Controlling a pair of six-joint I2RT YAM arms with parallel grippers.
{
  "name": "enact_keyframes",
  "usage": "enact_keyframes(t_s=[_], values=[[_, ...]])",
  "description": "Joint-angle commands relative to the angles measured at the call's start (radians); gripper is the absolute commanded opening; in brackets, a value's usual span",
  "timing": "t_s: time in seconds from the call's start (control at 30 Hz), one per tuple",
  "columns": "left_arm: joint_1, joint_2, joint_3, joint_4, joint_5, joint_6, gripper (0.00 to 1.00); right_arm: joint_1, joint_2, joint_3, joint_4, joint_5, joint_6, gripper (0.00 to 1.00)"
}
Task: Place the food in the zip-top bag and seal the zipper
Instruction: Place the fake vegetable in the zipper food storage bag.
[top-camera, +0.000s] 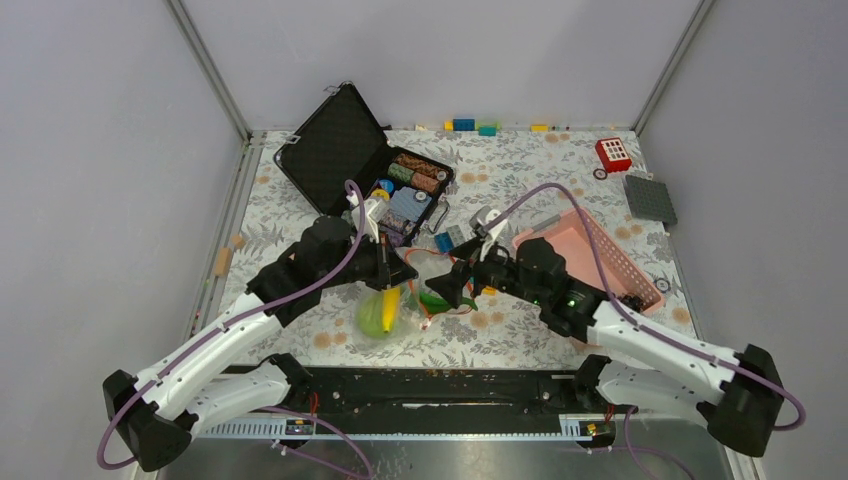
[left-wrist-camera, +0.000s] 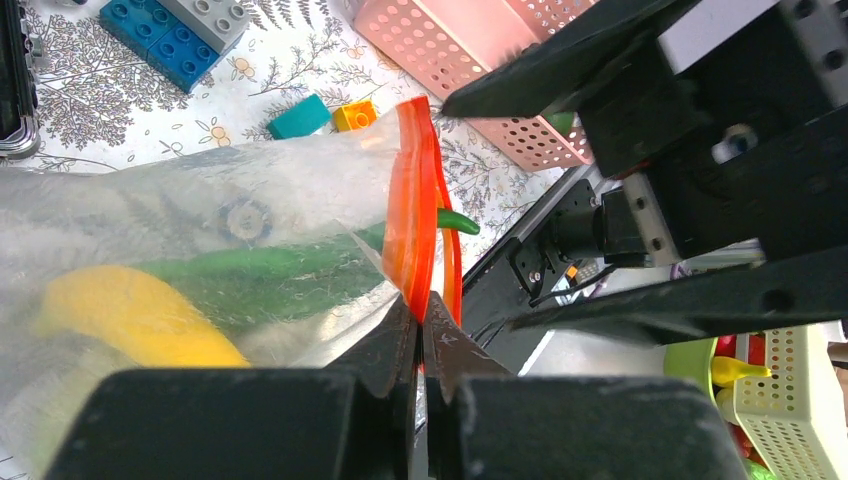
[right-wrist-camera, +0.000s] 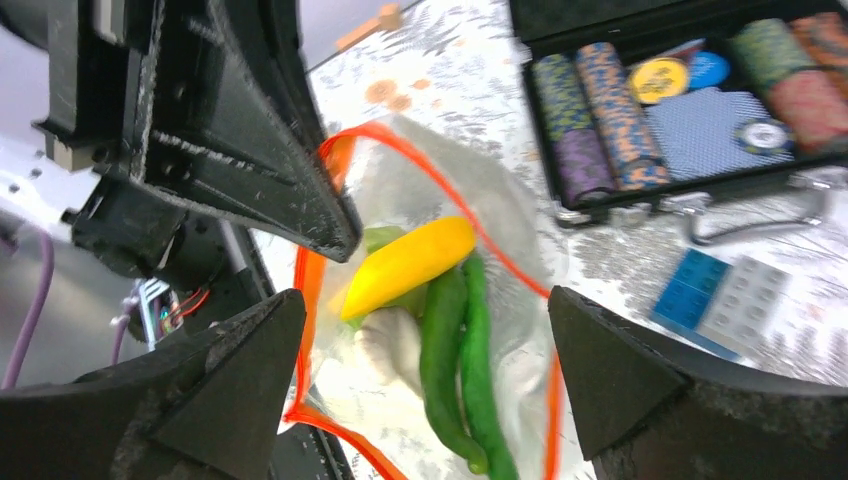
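I need to move my empty right gripper next from the bag's opening down into the pink basket (top-camera: 577, 250), because the basket is below that gripper, to the gripper's right in the top view.
The clear zip-top bag (top-camera: 418, 292) lies between my two arms with its mouth gaping. My left gripper (left-wrist-camera: 422, 325) is shut on the orange-red zipper (left-wrist-camera: 410, 200) and holds that edge up. Inside the bag I see a yellow piece (right-wrist-camera: 410, 262), two long green pods (right-wrist-camera: 455, 350) and a white mushroom-like piece (right-wrist-camera: 395, 340). One pod tip pokes out past the strip. The round light-green cabbage (top-camera: 372, 318) shows through the plastic. My right gripper (right-wrist-camera: 425, 300) stands wide open just over the mouth, holding nothing. I do not see the slider.
An open black case (top-camera: 345, 140) with poker chips lies behind the bag. The pink basket (top-camera: 600, 255) sits under my right arm. Blue and grey bricks (top-camera: 450, 240) lie beside the bag. A red toy (top-camera: 612, 153) and a grey baseplate (top-camera: 650, 198) are at the back right.
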Motion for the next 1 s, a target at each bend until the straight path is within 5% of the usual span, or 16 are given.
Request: enact_keyframes(t_s=[0.0, 0.13, 0.23, 0.53, 0.97], values=[[0.000, -0.009, 0.000, 0.080, 0.017, 0.000, 0.00, 0.006, -0.127, 0.099, -0.241, 0.302, 0.035, 1.00], [-0.001, -0.005, 0.001, 0.083, 0.019, 0.002, 0.00, 0.002, -0.192, 0.154, -0.519, 0.710, 0.102, 1.00], [0.000, -0.001, -0.003, 0.088, 0.020, 0.003, 0.00, -0.041, -0.194, 0.211, -0.702, 0.839, 0.154, 1.00], [0.000, 0.007, -0.007, 0.085, 0.029, 0.004, 0.00, -0.478, -0.117, 0.269, -1.035, 0.628, 0.362, 1.00], [-0.001, 0.019, -0.005, 0.091, 0.057, 0.009, 0.00, -0.770, 0.231, 0.287, -0.943, 0.360, 0.318, 0.95]])
